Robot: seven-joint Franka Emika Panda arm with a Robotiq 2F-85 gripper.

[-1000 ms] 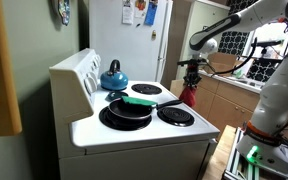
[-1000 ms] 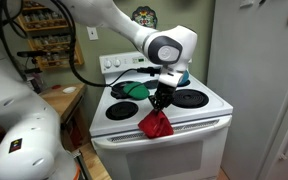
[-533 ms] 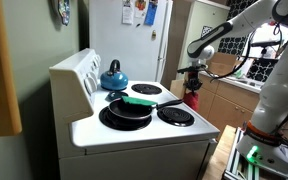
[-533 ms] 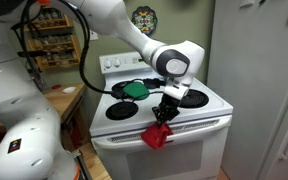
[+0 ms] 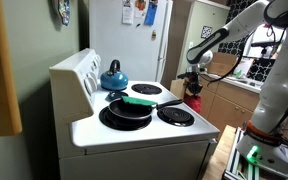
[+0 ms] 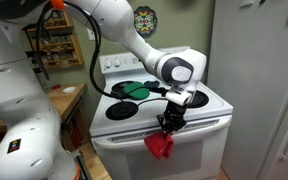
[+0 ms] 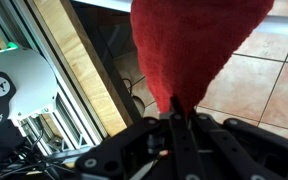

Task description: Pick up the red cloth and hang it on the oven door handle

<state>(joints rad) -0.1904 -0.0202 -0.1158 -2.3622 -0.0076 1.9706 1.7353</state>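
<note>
The cloth already lies across the white bar, so the robot's gripper needs to go down a little beside the oven door handle and open to let go of the cloth.
The red cloth (image 6: 160, 147) hangs from my gripper (image 6: 170, 124) in front of the white stove, beside the oven door handle (image 6: 206, 124). In an exterior view the cloth (image 5: 193, 100) shows past the stove's front corner below the gripper (image 5: 193, 83). In the wrist view the cloth (image 7: 194, 45) fills the upper middle, pinched between my shut fingers (image 7: 184, 108). The oven door itself is only partly hidden by the cloth.
On the stove top stand a black pan with a flat green item (image 5: 132, 104), a blue kettle (image 5: 112, 75) and burners (image 6: 194, 98). A fridge (image 5: 134, 40) stands behind. Wooden cabinets (image 5: 229, 100) and tiled floor (image 7: 269, 85) lie in front.
My gripper has carried the red cloth forward and down, from above the stove's front edge to in front of the oven door.
</note>
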